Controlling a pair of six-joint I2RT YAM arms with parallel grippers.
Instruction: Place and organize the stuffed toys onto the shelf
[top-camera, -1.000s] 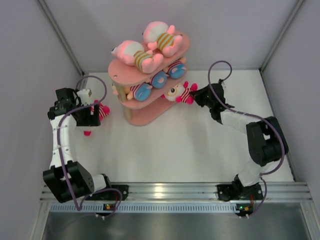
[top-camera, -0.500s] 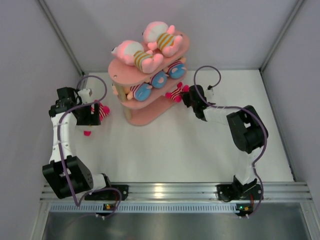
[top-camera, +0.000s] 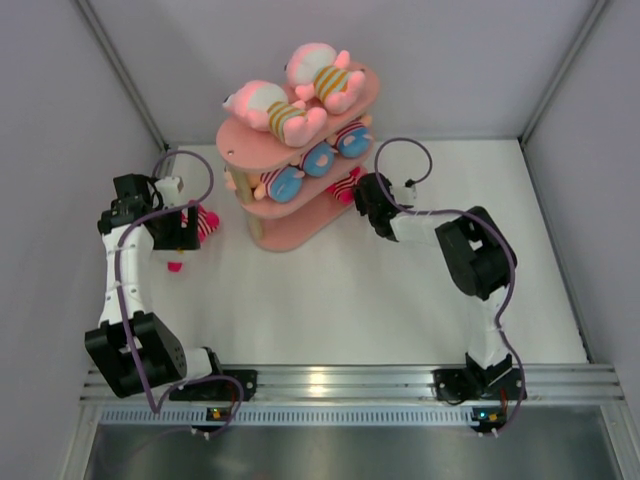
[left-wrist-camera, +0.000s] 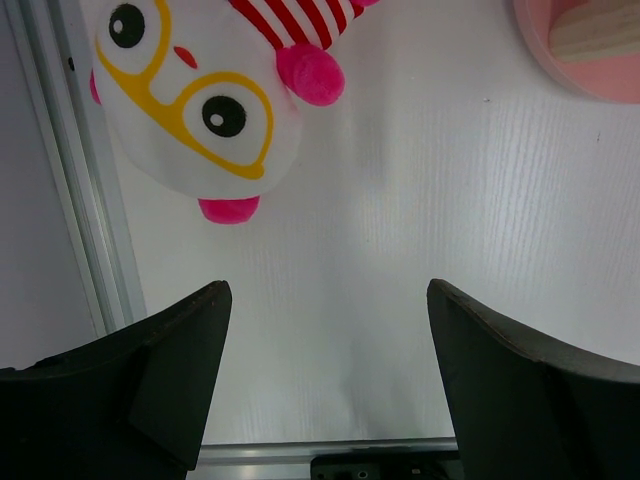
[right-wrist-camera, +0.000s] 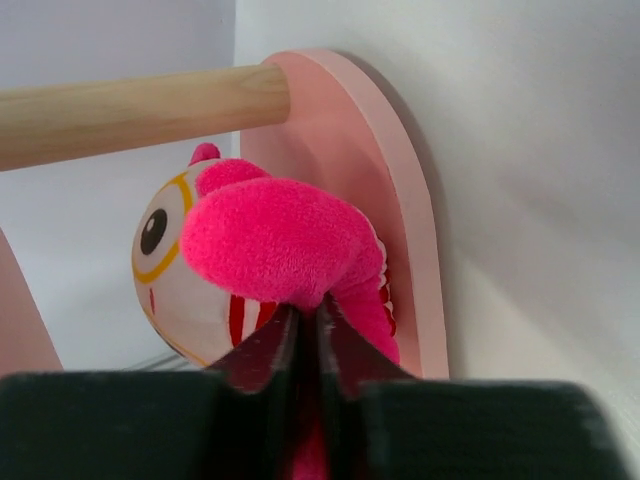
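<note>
My left gripper moves down toward the metal bar and onto the toy's white head (left-wrist-camera: 197, 98) next.
The pink three-tier shelf (top-camera: 352, 104) stands at the back centre. Two pink-headed toys with yellow-pink stripes (top-camera: 268, 107) lie on its top board; toys with round blue feet (top-camera: 287, 181) lie on the middle board. My right gripper (top-camera: 362, 190) is shut on the pink foot of a white-headed, red-striped toy (right-wrist-camera: 270, 250) and holds it between the shelf boards (right-wrist-camera: 400, 190), under a wooden post (right-wrist-camera: 140, 110). My left gripper (left-wrist-camera: 325, 300) is open and empty over the table. Another white-headed, red-striped toy (left-wrist-camera: 190, 105) lies just beyond it, near the left wall (top-camera: 200, 222).
White walls enclose the table on three sides. A metal rail (left-wrist-camera: 75, 190) runs along the left wall close to the left toy. The shelf's bottom board (left-wrist-camera: 590, 60) shows at the upper right of the left wrist view. An aluminium rail (top-camera: 340, 385) holds the arm bases.
My right gripper has moved left toward the shelf, carrying the red-striped toy in between the lower boards. My left arm has stayed in place.
</note>
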